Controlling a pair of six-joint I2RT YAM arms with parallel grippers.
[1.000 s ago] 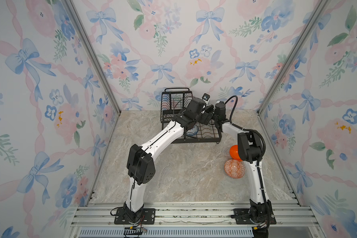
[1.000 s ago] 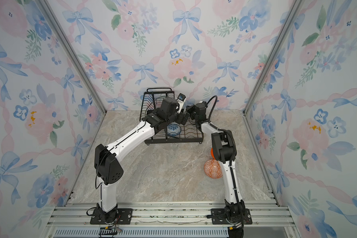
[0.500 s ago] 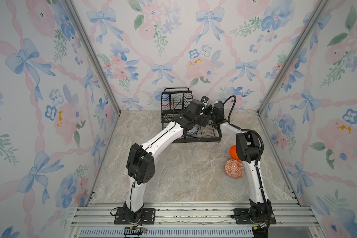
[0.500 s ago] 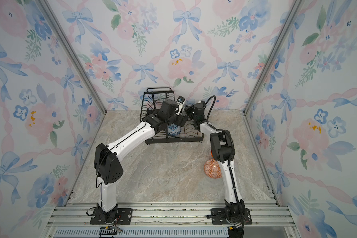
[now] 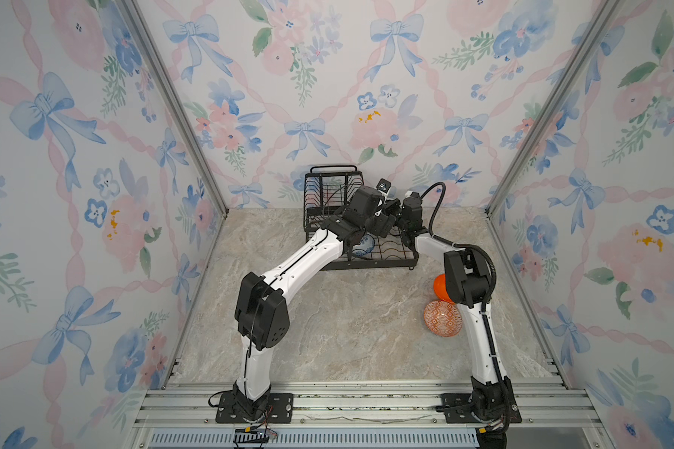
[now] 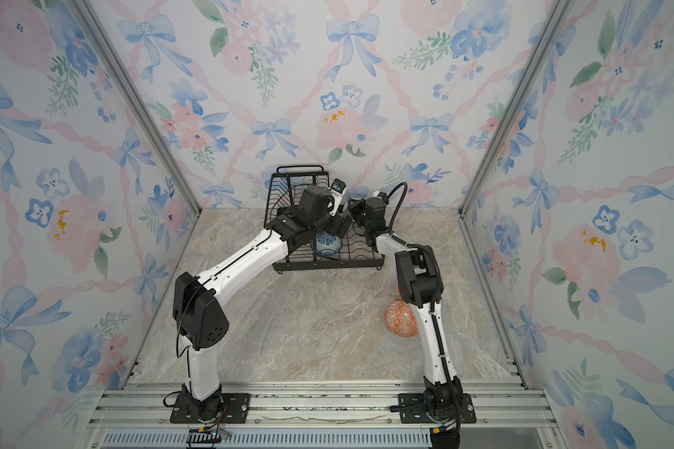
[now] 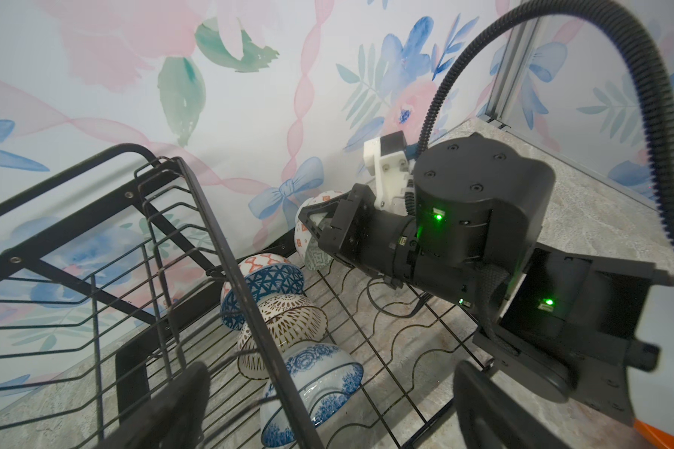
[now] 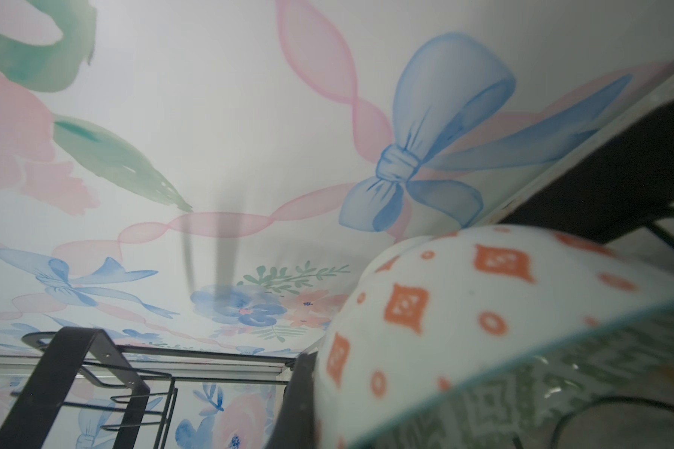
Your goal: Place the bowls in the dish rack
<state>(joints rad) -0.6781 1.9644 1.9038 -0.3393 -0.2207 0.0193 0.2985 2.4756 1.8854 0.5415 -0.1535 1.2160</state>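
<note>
The tray's wires beside the dark-blue geometric bowl are still empty, so I should lower my right gripper toward them and let go of the orange-diamond bowl's rim.
The black wire dish rack (image 5: 366,265) (image 6: 327,266) stands at the back wall. On its lower tray three bowls lie on their sides in a row: dark-blue geometric (image 7: 263,285), brown-white patterned (image 7: 288,324) and blue-white floral (image 7: 316,383) (image 6: 327,243). My right gripper (image 7: 316,225) is shut on the rim of a bowl (image 8: 483,318) with orange diamonds outside and green pattern inside, held above the tray's far end. My left gripper (image 7: 327,427) hangs open above the floral bowl, holding nothing. An orange-white patterned bowl (image 5: 440,318) and a plain orange bowl (image 5: 439,285) sit on the table.
The two loose bowls lie at the right, close against my right arm's elbow (image 5: 465,280), which hides part of the plain orange one. The rack's raised basket with handle loop (image 5: 333,182) stands at its left end against the floral back wall.
Both grippers have edged slightly left over the rack. The right one keeps its hold on the bowl and the left one stays open.
</note>
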